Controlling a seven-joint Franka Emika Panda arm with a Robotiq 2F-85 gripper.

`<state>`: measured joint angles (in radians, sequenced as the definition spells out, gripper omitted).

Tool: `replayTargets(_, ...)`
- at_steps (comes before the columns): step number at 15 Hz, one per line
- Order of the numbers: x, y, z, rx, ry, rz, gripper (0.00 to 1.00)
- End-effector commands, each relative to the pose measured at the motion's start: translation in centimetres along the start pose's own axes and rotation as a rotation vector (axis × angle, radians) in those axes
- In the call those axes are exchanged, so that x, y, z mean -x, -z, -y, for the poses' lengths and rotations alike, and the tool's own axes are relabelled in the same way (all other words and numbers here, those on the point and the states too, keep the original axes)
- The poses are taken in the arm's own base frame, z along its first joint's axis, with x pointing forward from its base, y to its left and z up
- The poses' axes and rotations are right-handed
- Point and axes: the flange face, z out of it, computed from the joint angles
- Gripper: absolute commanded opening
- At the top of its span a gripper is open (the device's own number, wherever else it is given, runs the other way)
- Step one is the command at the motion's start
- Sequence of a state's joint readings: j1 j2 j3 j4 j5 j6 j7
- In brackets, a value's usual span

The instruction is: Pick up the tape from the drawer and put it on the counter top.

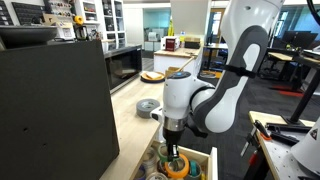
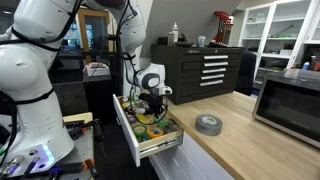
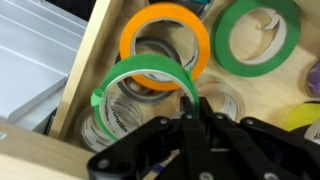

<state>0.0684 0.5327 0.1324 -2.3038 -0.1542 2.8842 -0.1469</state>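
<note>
The green tape is down between the drawer's sides, so next my gripper should rise clear, move over the bare counter beside the drawer (image 1: pixel 138 132), go down and release.
My gripper (image 3: pixel 190 100) reaches down into the open drawer (image 2: pixel 130 135) and is shut on the rim of the bright green tape roll (image 3: pixel 140 80). One finger is inside the ring and one outside. The roll stands tilted over other rolls in the drawer. In both exterior views the gripper (image 1: pixel 172 150) (image 2: pixel 152 108) sits low over the drawer (image 1: pixel 210 160); the green roll is hard to make out there. The pale wood counter top (image 2: pixel 245 145) runs beside the drawer.
An orange roll (image 3: pixel 165 40), a second green roll (image 3: pixel 258 35) and clear rolls lie in the drawer. A larger grey roll (image 2: pixel 208 124) (image 1: pixel 148 105) lies on the counter. A microwave (image 2: pixel 290 105) and a black drawer cabinet (image 2: pixel 205 70) stand on the counter.
</note>
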Motion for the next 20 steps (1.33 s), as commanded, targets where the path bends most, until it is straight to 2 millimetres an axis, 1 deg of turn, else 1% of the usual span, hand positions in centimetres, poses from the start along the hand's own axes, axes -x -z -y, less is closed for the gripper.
replayTargets(1, -0.3, 6.3, 0.6, 0.044, 0.039, -0.035, 0.04)
replayTargets(3, -1.1, 8.7, 0.3, 0.067, 0.041, -0.060, 0.04)
replayTargets(5, -2.2, 10.3, -0.2, 0.084, 0.043, -0.086, 0.04)
replayTargets(6, -2.6, 10.9, -0.5, 0.091, 0.040, -0.095, 0.04)
replayTargets(8, -3.6, 11.2, -1.1, 0.093, 0.045, -0.112, 0.04)
replayTargets(14, -6.5, 9.9, -4.5, 0.125, 0.035, -0.131, 0.04)
replayTargets(17, -8.0, 8.2, -6.1, 0.130, 0.025, -0.134, 0.04)
replayTargets(20, -9.3, 6.2, -6.9, 0.124, 0.021, -0.131, 0.05)
